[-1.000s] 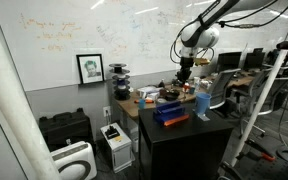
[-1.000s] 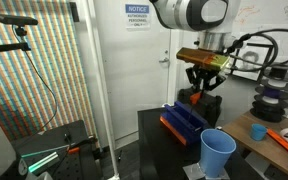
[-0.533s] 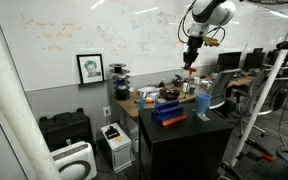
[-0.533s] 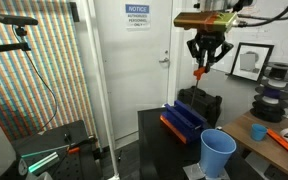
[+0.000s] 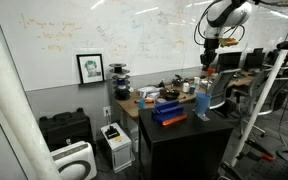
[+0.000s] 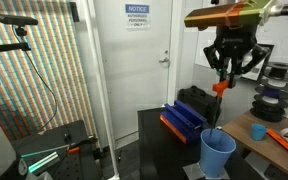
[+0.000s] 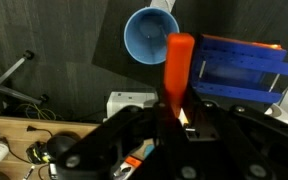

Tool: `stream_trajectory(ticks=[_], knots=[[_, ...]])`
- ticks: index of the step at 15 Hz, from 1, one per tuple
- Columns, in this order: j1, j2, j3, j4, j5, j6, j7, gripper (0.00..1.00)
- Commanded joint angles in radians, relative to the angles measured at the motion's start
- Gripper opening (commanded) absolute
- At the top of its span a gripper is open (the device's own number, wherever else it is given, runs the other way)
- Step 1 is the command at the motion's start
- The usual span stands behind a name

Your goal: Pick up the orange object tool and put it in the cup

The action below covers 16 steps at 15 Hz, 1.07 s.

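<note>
The orange tool is hanging down above the cup's opening (image 6: 219, 142) (image 7: 147, 36). I should lower my gripper toward the opening until the tool's tip goes in, then let go of the tool.
My gripper (image 6: 224, 82) is shut on the orange tool (image 6: 220, 88), which hangs down from the jaws high above the table. In the wrist view the orange tool (image 7: 177, 66) points out from the jaws (image 7: 176, 112), its thin tip over the mouth of the light-blue cup (image 7: 149, 36). The cup (image 6: 218, 153) stands at the near edge of the black table, below and slightly left of the gripper. It also shows in an exterior view (image 5: 202, 104), with the gripper (image 5: 208, 58) well above it.
A flat dark-blue box with an orange edge (image 6: 186, 120) lies on the black table (image 5: 184, 128) beside the cup. A cluttered wooden desk (image 6: 269, 132) with dark round items stands behind. A white door (image 6: 149, 60) and an air purifier (image 5: 115, 140) are nearby.
The gripper has carried the orange tool sideways, from above the dark-blue box to above the cup, staying high.
</note>
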Motion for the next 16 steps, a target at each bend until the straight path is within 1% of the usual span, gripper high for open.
stream_trajectory(ticks=[1,3,6,7,8,10,11,12,14,15,16], knots=[[-0.006,0.026,-0.008,-0.019,-0.023,0.061,0.028,0.05],[-0.008,0.061,-0.01,-0.031,-0.002,0.127,0.014,0.05],[-0.01,0.118,-0.002,-0.038,0.042,0.163,-0.003,0.05],[-0.011,0.123,0.001,-0.039,0.055,0.164,-0.006,0.24],[-0.014,0.126,0.005,-0.036,0.076,0.157,-0.012,0.47],[-0.014,0.095,0.014,-0.043,0.11,0.143,-0.025,0.5],[-0.014,0.061,0.02,-0.051,0.135,0.128,-0.04,0.55],[-0.013,0.023,0.025,-0.061,0.164,0.115,-0.06,0.65],[-0.008,-0.067,0.035,-0.086,0.262,0.055,-0.134,0.78],[-0.004,-0.121,0.033,-0.101,0.33,-0.003,-0.179,0.87],[0.002,0.003,0.021,-0.047,0.247,0.059,-0.107,0.69]])
